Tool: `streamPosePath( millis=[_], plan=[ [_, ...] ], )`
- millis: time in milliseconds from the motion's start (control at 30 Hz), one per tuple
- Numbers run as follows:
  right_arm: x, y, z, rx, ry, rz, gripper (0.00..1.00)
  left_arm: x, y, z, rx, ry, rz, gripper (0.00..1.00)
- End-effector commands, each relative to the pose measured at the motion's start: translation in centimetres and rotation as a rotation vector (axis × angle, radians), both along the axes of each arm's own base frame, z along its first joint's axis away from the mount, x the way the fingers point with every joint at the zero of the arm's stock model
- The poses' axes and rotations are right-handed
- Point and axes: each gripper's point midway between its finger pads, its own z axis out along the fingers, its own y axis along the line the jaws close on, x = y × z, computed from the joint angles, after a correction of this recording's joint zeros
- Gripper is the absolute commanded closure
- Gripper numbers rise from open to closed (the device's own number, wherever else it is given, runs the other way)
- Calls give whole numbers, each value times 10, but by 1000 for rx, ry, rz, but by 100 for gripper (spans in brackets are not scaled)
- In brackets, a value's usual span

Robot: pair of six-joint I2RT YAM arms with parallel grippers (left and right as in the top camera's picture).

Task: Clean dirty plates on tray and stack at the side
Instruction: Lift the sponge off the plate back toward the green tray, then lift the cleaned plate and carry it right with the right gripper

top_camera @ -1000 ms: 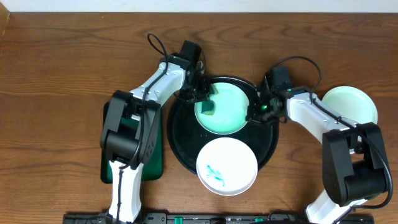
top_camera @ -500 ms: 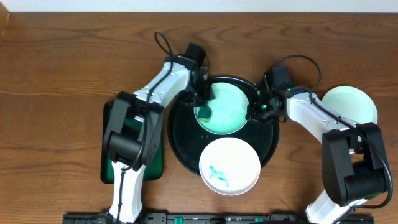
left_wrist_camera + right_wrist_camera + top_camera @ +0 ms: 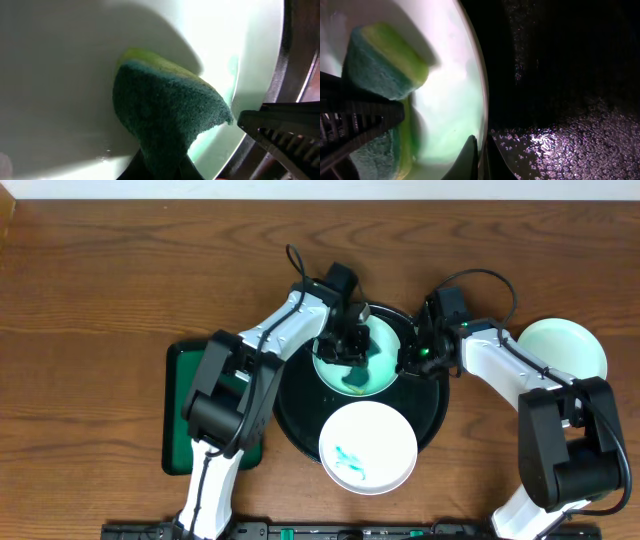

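Observation:
The plate goes up toward the second mint plate next, then my right gripper releases it in the air above the right edge of the black tray.
A pale mint green plate (image 3: pixel 388 348) lies at the back of the large round black tray (image 3: pixel 300 408). My left gripper (image 3: pixel 352 358) is shut on a green and yellow sponge (image 3: pixel 170 115) and presses it on this plate (image 3: pixel 75 75). My right gripper (image 3: pixel 412 358) is shut on the plate's right rim (image 3: pixel 481 150); the sponge (image 3: pixel 385 65) also shows in that view. A white plate (image 3: pixel 368 448) with teal smears lies at the tray's front. A second mint plate (image 3: pixel 562 348) sits on the table at the far right, off the tray.
A smaller dark-green rectangular tray (image 3: pixel 195 370) lies left of the black tray, partly under my left arm. The black tray's wet surface (image 3: pixel 560 75) fills the right wrist view beside the plate. My right gripper's finger (image 3: pixel 285 130) shows in the left wrist view.
My left gripper has moved the sponge to the right, from the mint plate's left edge to its middle. The right gripper has kept its hold on the rim.

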Motion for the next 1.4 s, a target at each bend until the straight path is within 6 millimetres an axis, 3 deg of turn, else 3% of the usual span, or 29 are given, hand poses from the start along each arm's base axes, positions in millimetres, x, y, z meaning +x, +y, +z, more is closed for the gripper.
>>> streamPosePath(
  millis=[0,100,200,300,467,700,900,967,1100,1367],
  plan=[
    [-11,-19,-19,-100,35,6,99,12,19,-1,3,14,55,93],
    [-11,-19,-19,-100,33,9,99,30,38,27,42,-70,98,93],
    [-10,-19,-18,-101,20,25,98,35,61,58,125,-155,131,93],
    [-7,-18,-18,-101,-5,53,98,27,99,84,302,-201,201,93],
    [0,-20,-18,-115,-39,62,98,-5,154,113,557,-195,261,93],
    [10,-17,-3,-104,-96,66,99,-31,168,116,610,-112,237,93],
    [23,-12,51,-80,-260,97,98,-28,173,115,609,-112,255,93],
    [24,-11,77,-73,-335,106,98,-27,175,115,609,-110,261,92],
    [21,-10,107,-96,-425,134,98,-26,175,115,609,-110,264,93],
    [9,-20,127,-328,-526,221,99,-25,175,115,606,-115,265,93]
  ],
)
